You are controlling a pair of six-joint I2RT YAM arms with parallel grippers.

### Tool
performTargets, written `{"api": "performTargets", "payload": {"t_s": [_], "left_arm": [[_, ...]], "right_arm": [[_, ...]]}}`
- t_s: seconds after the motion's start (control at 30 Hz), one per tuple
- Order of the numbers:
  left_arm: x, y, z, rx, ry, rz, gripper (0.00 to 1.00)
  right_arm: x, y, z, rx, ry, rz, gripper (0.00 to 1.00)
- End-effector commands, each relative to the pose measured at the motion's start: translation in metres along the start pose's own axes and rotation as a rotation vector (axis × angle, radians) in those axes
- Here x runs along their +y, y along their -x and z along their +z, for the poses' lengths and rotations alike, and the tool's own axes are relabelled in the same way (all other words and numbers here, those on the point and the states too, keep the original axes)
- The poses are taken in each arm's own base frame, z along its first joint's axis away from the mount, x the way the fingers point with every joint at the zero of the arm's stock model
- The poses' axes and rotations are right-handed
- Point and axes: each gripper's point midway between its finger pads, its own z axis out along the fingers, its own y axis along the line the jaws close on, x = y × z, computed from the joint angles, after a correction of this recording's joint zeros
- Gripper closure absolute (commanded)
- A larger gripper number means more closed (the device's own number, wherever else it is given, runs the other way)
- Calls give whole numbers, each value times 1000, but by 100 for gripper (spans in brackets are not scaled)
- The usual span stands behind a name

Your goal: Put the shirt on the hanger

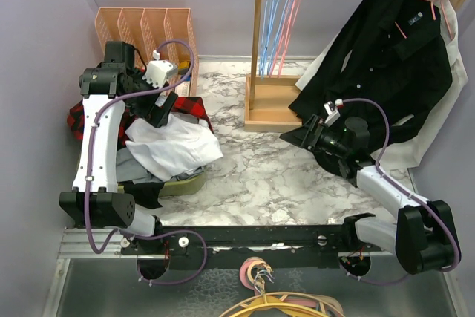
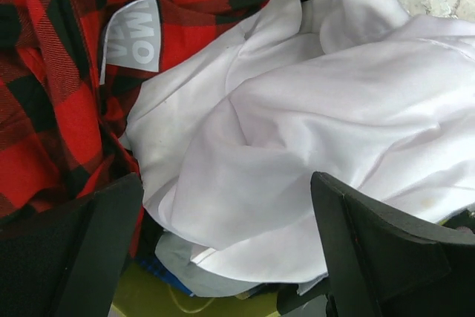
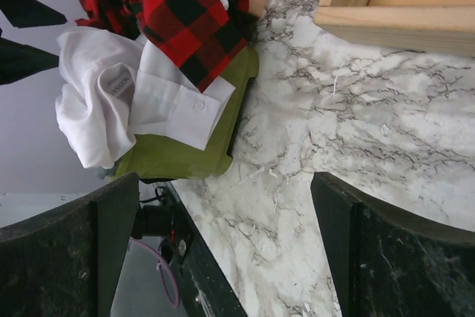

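Observation:
With the white shirt's raised fold lying below and to the right in the top view, I will move my left gripper that way and down to pinch it.
The white shirt lies crumpled on a pile of clothes in a green bin at the left. My left gripper hangs open just above it. In the left wrist view the shirt fills the space between the spread fingers without being pinched. A pink hanger hangs on the wooden rack at the back. My right gripper is open over the marble table with nothing in it. The right wrist view shows the shirt far off, in the bin.
A red-and-black plaid shirt lies under and behind the white one. A black shirt hangs at the right on another pink hanger. Light-blue hangers share the rack, whose wooden base stands on the table. A pink-orange file organiser is at the back left.

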Motion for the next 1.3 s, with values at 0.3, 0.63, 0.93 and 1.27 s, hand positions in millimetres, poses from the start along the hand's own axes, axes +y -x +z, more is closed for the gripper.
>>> {"api": "performTargets", "payload": {"t_s": [0.3, 0.63, 0.93, 1.27], "left_arm": [[-50, -19, -4, 28, -135, 186, 1], [-94, -10, -23, -79, -243, 190, 1], [-118, -44, 7, 44, -347, 242, 1], [-98, 9, -32, -130, -209, 341, 100]], "right_arm": [[41, 18, -2, 22, 154, -229, 3], [78, 24, 0, 29, 262, -397, 5], [92, -11, 25, 148, 340, -425, 5], [115, -33, 51, 166, 378, -494, 5]]}}
